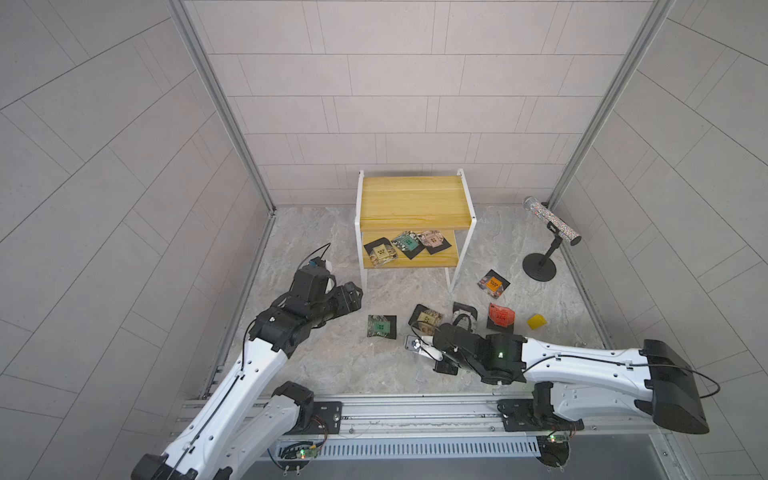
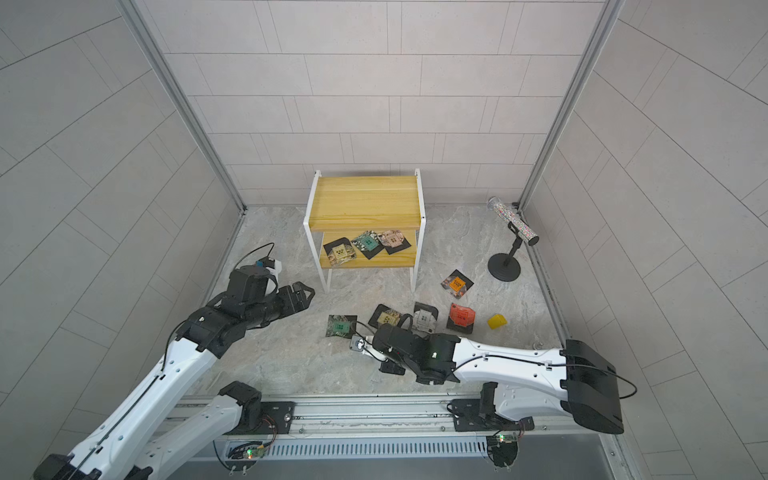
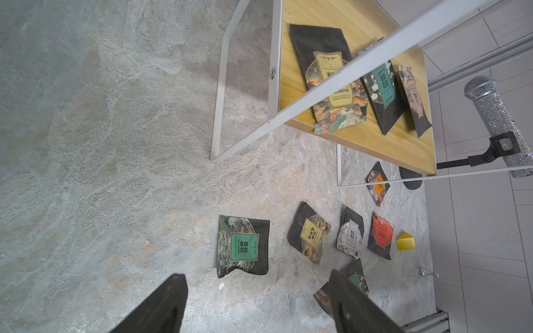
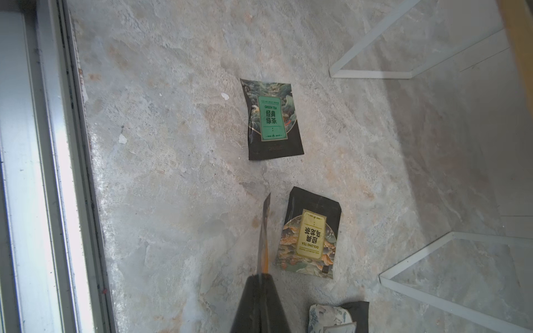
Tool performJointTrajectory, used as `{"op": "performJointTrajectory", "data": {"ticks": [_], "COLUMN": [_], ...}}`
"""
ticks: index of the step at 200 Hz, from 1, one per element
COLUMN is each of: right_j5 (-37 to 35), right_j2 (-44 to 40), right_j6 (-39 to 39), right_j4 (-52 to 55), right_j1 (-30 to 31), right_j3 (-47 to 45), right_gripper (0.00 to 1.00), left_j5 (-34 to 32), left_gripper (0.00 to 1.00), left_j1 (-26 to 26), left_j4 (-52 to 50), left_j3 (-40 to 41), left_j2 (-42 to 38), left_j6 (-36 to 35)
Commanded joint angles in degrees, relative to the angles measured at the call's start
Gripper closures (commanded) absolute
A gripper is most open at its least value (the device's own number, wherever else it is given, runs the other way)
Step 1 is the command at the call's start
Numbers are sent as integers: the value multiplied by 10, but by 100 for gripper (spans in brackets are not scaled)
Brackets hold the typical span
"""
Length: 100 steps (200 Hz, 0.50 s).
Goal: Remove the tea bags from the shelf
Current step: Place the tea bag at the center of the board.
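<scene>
The tea bag in my right gripper has bare floor below it, nearer the base than the oolong one, so I will next move my right gripper gently down and back to let go of the tea bag's edge.
The shelf (image 1: 411, 199) has yellow boards and a white frame. Three tea bags lie on its lower board: beige-labelled (image 1: 381, 252), teal (image 1: 409, 243) and pink (image 1: 434, 240); its top board is bare. My left gripper (image 3: 256, 275) is open and empty, hovering over the floor beside the shelf's front left leg (image 1: 360, 274). My right gripper (image 4: 261, 276) is shut on a tea bag (image 4: 264, 230), seen edge-on and held low over the floor in front of the shelf. Several other tea bags lie on the floor, among them a green one (image 1: 381, 326) and an oolong one (image 4: 310, 233).
A glittery microphone on a black stand (image 1: 552, 226) stands at the back right. A plain yellow piece (image 1: 537, 321) lies right of a red tea bag (image 1: 500, 318). An orange tea bag (image 1: 493, 284) lies near the shelf's right leg. Walls enclose three sides.
</scene>
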<state>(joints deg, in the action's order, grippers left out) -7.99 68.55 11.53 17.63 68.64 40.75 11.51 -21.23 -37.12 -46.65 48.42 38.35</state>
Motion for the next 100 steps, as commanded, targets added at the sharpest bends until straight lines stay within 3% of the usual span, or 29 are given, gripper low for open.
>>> {"op": "performJointTrajectory", "data": {"ticks": [1,100], "right_j5": [-2,50], "right_j2": [21,111], "right_j6": [-31,-93], "right_j4": [-2,18], "right_j1": [10,30], "right_j3": [-4,40], "right_gripper": [100,100], "left_j5": [-1,-6], "left_gripper": [15,15], "left_j1": [4,4], "left_j4": [-2,-7], "left_j3": [6,10], "left_j2": [-8,-10], "left_j6": [-4,-4]}}
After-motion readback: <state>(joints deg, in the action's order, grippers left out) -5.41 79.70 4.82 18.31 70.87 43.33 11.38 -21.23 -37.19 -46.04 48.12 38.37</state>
